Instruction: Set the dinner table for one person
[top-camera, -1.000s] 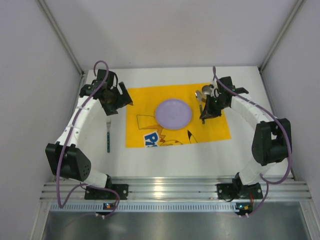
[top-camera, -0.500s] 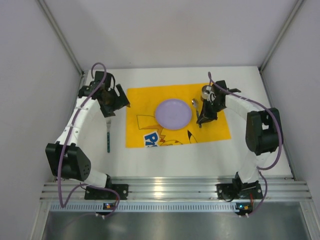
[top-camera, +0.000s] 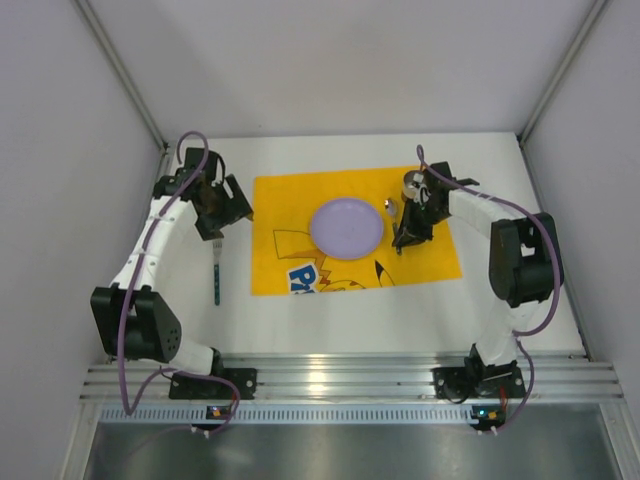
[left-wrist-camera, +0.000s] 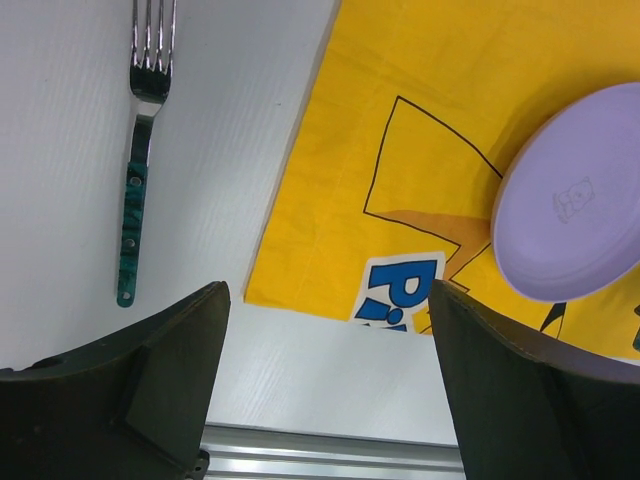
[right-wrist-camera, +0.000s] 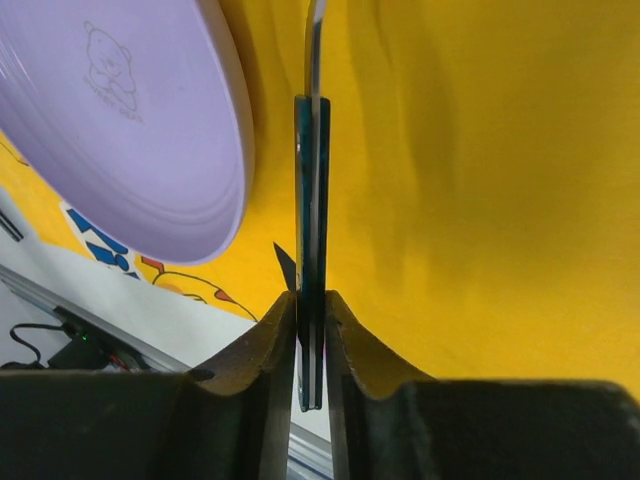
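Note:
The fork's teal handle (top-camera: 217, 281) lies below and back toward the base, off the mat (top-camera: 290, 200), so my left gripper will draw back and lower its open fingers around it.
The white dinner table (top-camera: 500, 290) carries a yellow cartoon mat (top-camera: 290, 200) with a lilac plate (top-camera: 347, 228) at its middle. My right gripper (top-camera: 405, 236) is shut on the teal handle of a spoon (top-camera: 390, 205), held edge-on just right of the plate and low over the mat. In the right wrist view the spoon (right-wrist-camera: 311, 200) is clamped between the fingers of the gripper (right-wrist-camera: 310, 295), beside the plate (right-wrist-camera: 130, 120). My left gripper (top-camera: 220, 215) is open and empty, above the table left of the mat. A teal-handled fork (top-camera: 216, 270) lies below it, also seen in the left wrist view (left-wrist-camera: 140, 150).
The left wrist view shows the mat's near-left corner (left-wrist-camera: 300, 280), the plate (left-wrist-camera: 570, 200) and the left gripper (left-wrist-camera: 330, 290) over bare table. An aluminium rail (top-camera: 330, 375) runs along the near edge. Grey walls enclose the table on three sides.
My right gripper has carried the spoon leftward, closer to the plate's right rim, and turned it. My left gripper has drifted slightly to the front and left. The fork has not moved.

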